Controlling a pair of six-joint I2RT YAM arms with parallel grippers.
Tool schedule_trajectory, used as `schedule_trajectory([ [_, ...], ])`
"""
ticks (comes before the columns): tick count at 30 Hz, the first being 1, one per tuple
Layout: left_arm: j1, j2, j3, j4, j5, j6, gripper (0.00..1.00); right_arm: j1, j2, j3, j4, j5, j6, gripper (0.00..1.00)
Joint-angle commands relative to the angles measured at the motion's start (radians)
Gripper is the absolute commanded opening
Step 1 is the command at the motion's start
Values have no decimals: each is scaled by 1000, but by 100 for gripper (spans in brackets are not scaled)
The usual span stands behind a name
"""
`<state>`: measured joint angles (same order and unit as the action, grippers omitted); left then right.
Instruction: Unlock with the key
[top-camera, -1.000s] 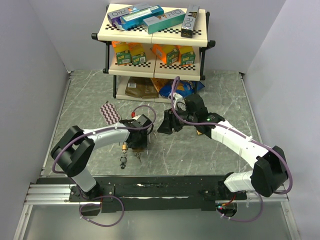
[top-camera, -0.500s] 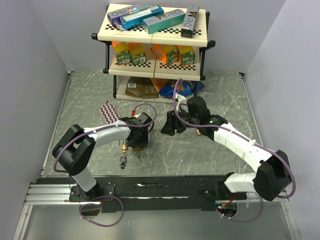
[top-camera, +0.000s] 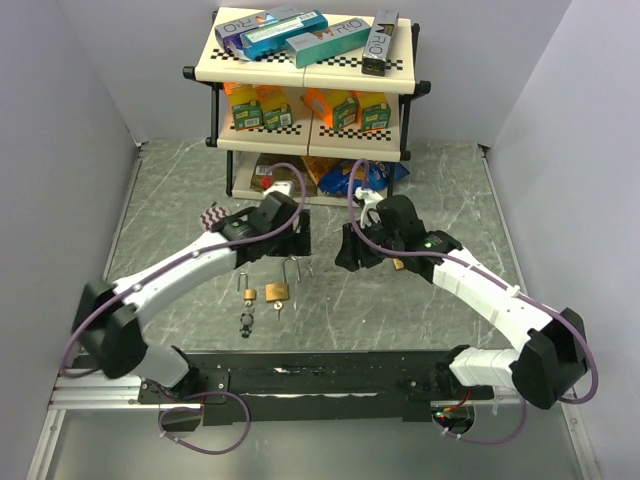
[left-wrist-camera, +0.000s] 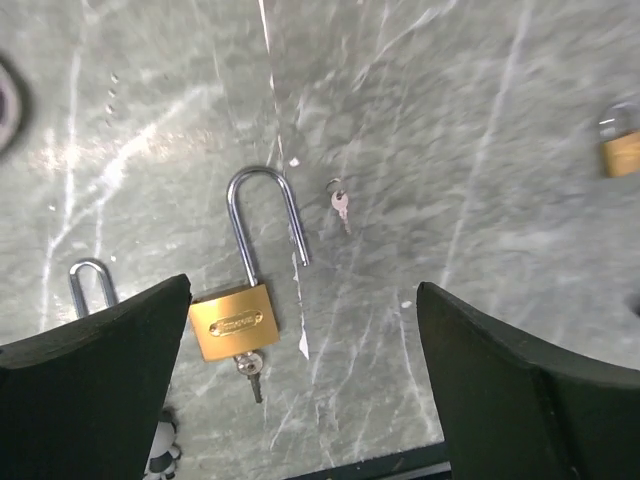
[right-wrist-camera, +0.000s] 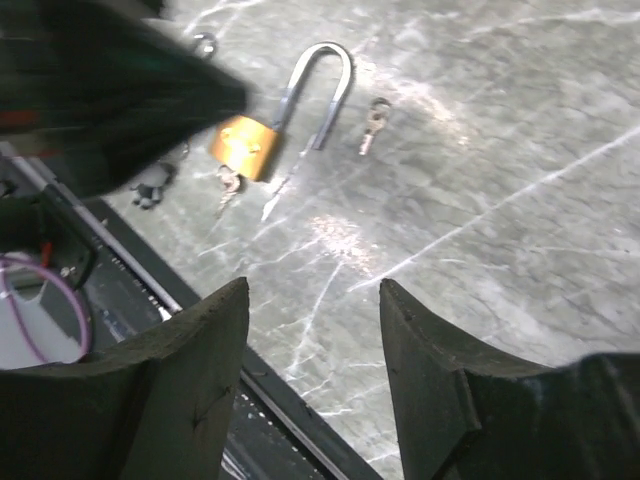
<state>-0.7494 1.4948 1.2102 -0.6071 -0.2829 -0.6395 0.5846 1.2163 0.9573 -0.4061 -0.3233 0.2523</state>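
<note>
The key lies loose beside the padlock's shackle, so my right gripper should go to the left in the top view and lower its open fingers around the small key (top-camera: 309, 267) (right-wrist-camera: 375, 124).
A brass padlock (left-wrist-camera: 232, 320) lies flat on the marble table, its long shackle (left-wrist-camera: 262, 215) sprung open with one leg free. A key (left-wrist-camera: 250, 368) sticks out of its bottom. The same padlock (top-camera: 278, 291) shows in the top view and also as the padlock (right-wrist-camera: 245, 145) in the right wrist view. A loose small key (left-wrist-camera: 341, 205) lies beside the shackle. My left gripper (left-wrist-camera: 305, 400) hangs open above the padlock, holding nothing. My right gripper (right-wrist-camera: 312, 290) is open and empty, to the right of the padlock, over bare table.
A smaller padlock (top-camera: 247, 294) and a key ring with a black-and-white charm (top-camera: 246, 322) lie left of the big one. Another brass padlock (left-wrist-camera: 620, 145) sits near the right arm. A shelf unit (top-camera: 310, 70) with boxes stands at the back, with snack bags (top-camera: 340, 175) under it.
My left gripper has opened wide and lifted back off the padlock, which now lies uncovered with its shackle open. The right gripper has drifted slightly right.
</note>
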Motion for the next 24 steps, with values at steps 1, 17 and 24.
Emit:
schedule_trajectory([
  [1, 73, -171, -95, 65, 53, 32, 100, 1, 60, 80, -39, 79, 15, 59],
  [17, 459, -459, -227, 100, 470, -48, 99, 238, 575, 452, -152, 325, -44, 52],
  [24, 530, -427, -193, 83, 524, 7, 99, 267, 771, 626, -261, 448, -53, 47],
])
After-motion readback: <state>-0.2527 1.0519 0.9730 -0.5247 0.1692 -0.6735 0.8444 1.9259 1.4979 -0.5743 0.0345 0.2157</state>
